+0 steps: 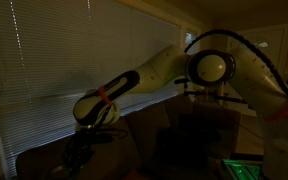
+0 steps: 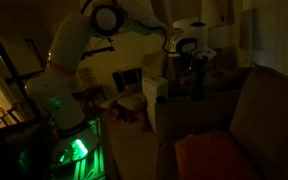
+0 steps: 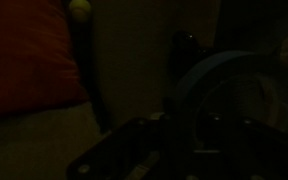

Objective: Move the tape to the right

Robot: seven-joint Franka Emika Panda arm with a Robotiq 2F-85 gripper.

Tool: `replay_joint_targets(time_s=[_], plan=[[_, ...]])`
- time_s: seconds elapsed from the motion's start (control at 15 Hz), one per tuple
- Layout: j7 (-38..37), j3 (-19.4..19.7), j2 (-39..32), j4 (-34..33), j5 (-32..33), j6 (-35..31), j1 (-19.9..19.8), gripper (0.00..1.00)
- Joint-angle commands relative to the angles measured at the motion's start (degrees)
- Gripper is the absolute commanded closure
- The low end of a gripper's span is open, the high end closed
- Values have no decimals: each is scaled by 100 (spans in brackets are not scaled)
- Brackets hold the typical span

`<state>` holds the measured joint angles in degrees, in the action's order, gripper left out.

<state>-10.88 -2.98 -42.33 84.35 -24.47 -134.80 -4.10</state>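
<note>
I will next move my gripper down and outward, toward the dark sofa below, to let go of the tape (image 3: 224, 100), because my gripper is still above the sofa.
The scene is very dark. In the wrist view a grey-blue roll of tape (image 3: 224, 100) fills the right half, close to the camera, with its near wall running between the dark fingers of my gripper (image 3: 184, 150). The fingers sit around that wall, but it is too dark to see whether they press on it. In both exterior views the gripper (image 1: 81, 150) (image 2: 199, 76) hangs low over a dark sofa. The tape is only faintly discernible in the first.
An orange cushion (image 3: 24, 50) lies at the left in the wrist view and on the sofa seat (image 2: 204, 155). A small pale ball (image 3: 79, 9) sits at the top. Window blinds (image 1: 54, 50) stand behind the sofa. Cluttered furniture (image 2: 129, 95) stands beyond it.
</note>
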Motion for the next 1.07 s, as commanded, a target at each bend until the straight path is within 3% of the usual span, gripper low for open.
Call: replay_joint_targets(time_s=[0.0, 1.0], plan=[[-31, -43, -300, -311, -22, -26, -80, 95], [-234, -233, -1691, -1936, 131, 133, 159, 95]])
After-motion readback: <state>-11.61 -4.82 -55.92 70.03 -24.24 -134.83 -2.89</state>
